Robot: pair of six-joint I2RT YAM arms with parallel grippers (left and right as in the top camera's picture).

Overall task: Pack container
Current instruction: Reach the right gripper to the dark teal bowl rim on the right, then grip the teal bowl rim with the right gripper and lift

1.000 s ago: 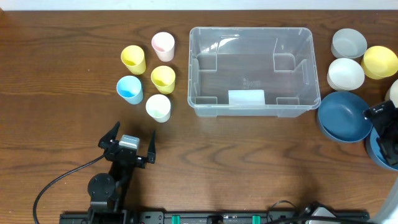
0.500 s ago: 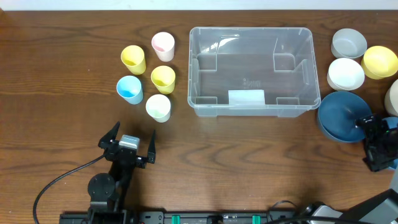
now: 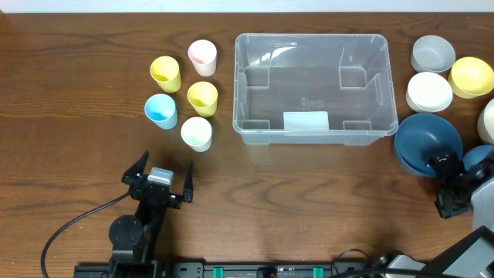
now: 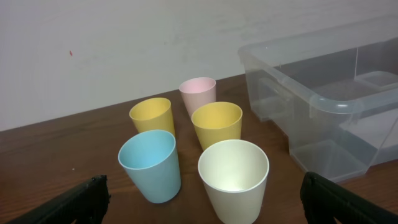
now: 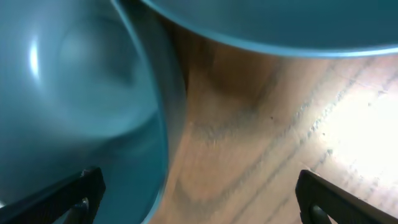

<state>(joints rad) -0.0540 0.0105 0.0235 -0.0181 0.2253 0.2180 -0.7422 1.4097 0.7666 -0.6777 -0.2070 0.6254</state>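
I will next keep my right gripper low and move it slightly toward the large dark blue bowl, and then onto its near rim [image 3: 434, 173] [image 5: 164, 151].
The container [image 3: 309, 36], a large clear bin, stands open and holds nothing at the table's back centre; its corner shows in the left wrist view [image 4: 323, 99]. My left gripper [image 3: 165, 164] hangs open in front of five cups, facing the cream cup [image 4: 233, 177] and blue cup [image 4: 149, 163] with nothing between its fingers [image 4: 81, 199]. My right gripper [image 3: 454, 171] is open, low between the large dark blue bowl [image 3: 427, 143] and a smaller blue bowl [image 3: 480, 158]. In the right wrist view the jaws straddle a blue bowl's rim [image 5: 158, 124], blurred; contact cannot be told.
Yellow [image 3: 165, 73], pink [image 3: 202, 55], yellow [image 3: 202, 97], blue [image 3: 160, 110] and cream [image 3: 197, 133] cups stand left of the container. Grey [image 3: 432, 54], yellow [image 3: 472, 76] and white [image 3: 428, 91] bowls sit at the back right. The left arm's cable trails at the front left.
My right gripper has come almost straight down between the two blue bowls. The left arm, cups and container have not moved.
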